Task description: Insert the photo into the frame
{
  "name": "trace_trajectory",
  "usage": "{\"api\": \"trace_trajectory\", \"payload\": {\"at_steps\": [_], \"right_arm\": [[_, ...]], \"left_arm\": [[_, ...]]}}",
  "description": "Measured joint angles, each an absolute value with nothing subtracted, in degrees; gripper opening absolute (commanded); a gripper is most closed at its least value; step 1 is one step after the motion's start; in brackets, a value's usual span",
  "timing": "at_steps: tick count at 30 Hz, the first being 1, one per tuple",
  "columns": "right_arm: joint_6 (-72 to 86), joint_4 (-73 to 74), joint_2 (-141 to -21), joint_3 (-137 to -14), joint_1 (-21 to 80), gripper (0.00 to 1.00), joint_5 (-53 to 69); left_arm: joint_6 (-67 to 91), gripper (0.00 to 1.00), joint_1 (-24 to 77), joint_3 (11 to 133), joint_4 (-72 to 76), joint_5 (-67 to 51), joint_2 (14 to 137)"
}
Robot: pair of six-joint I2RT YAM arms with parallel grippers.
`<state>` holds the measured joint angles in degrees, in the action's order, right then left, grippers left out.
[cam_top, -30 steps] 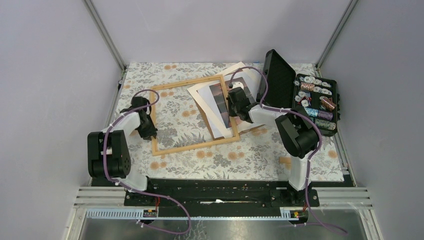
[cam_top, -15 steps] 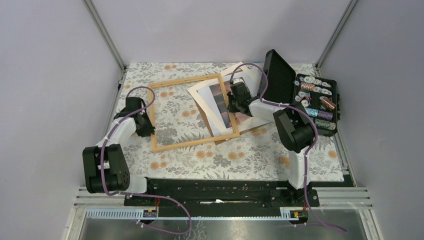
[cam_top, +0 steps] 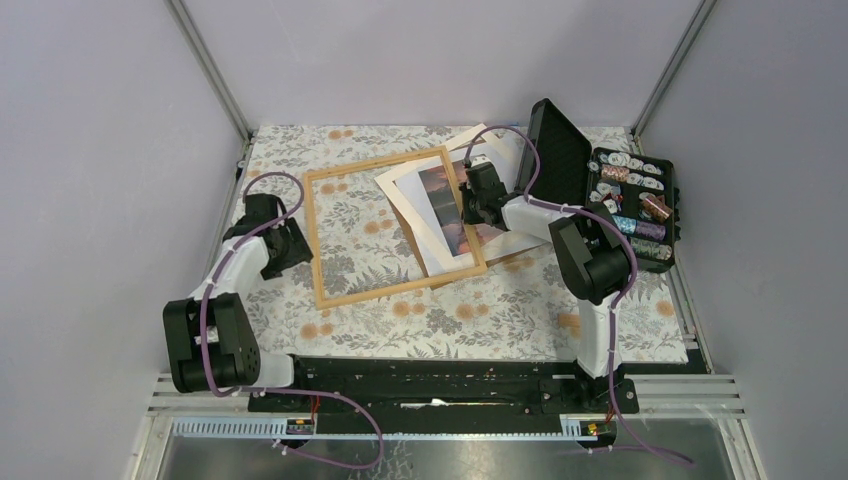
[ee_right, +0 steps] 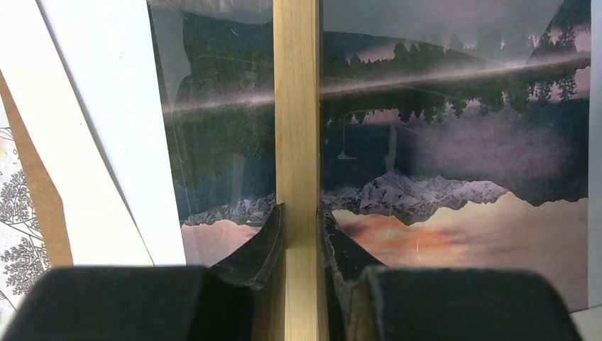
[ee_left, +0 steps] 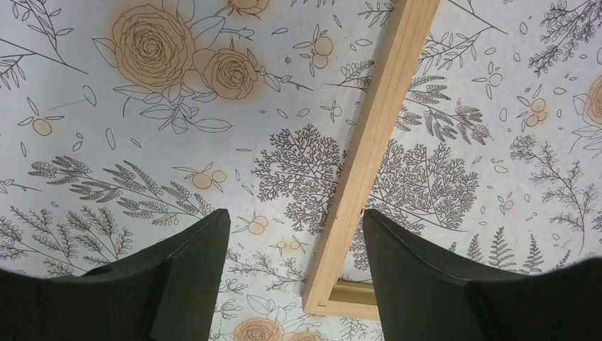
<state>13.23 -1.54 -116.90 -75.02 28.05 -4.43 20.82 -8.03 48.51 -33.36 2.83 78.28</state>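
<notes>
I will drag the frame's held bar with my right gripper next, to the left in the top view, past the brown board and onto empty cloth, because the frame (cam_top: 316, 240) still overlaps the photo.
The light-wood frame (cam_top: 316, 240) lies flat on the flowered cloth, and its right part overlaps the photo (cam_top: 447, 205). The photo is a sunset over dark mountains and rests on a white mat. My right gripper (cam_top: 470, 205) is shut on the frame's right rail (ee_right: 298, 106), one finger on each side (ee_right: 302, 213). The photo (ee_right: 454, 163) shows under that rail. At the frame's left rail, my left gripper (cam_top: 293, 247) stands open. That rail (ee_left: 376, 142) runs between the fingers close to the right one, with my left gripper (ee_left: 294, 217) gripping nothing.
An open black hard case (cam_top: 558, 160) stands at the back right, with coloured rolls (cam_top: 635, 205) inside it. A cream mat (cam_top: 398, 188) and a brown backing board (cam_top: 505, 257) lie under the photo. Grey walls close in the table on both sides.
My left gripper has opened and let go of the frame's left rail. The frame has turned and shifted a little to the right, with my right gripper still shut on its right rail.
</notes>
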Motion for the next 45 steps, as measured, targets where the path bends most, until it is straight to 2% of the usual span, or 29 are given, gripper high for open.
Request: {"api": "trace_trajectory", "payload": {"at_steps": [6, 14, 32, 42, 43, 44, 45], "right_arm": [[13.19, -1.54, -116.9, -75.02, 28.05, 0.0, -4.32], [13.69, -1.52, -116.84, -75.07, 29.47, 0.0, -5.39], [21.54, 3.25, -118.34, -85.67, 49.06, 0.0, -15.57], [29.08, 4.89, -126.76, -93.06, 51.59, 0.0, -19.03], [29.23, 4.91, -127.13, -93.1, 51.59, 0.01, -18.98], [29.36, 4.91, -127.35, -93.1, 51.59, 0.1, -18.92], [29.45, 4.91, -127.48, -93.1, 51.59, 0.23, -18.81]], "left_arm": [[20.69, 0.8, -7.09, 48.51, -33.19, 1.67, 77.76], [19.88, 0.82, -0.97, 48.51, -31.07, 0.73, 71.26], [19.88, 0.86, -0.71, 48.49, -28.51, -2.74, 61.25], [20.38, 0.86, -0.71, 48.16, -28.16, -4.64, 61.28], [20.4, 0.87, -0.71, 48.16, -28.1, -4.78, 61.36], [20.47, 0.87, -0.71, 48.16, -28.01, -4.86, 61.52], [20.51, 0.87, -0.71, 48.16, -27.77, -5.04, 61.8]]}}
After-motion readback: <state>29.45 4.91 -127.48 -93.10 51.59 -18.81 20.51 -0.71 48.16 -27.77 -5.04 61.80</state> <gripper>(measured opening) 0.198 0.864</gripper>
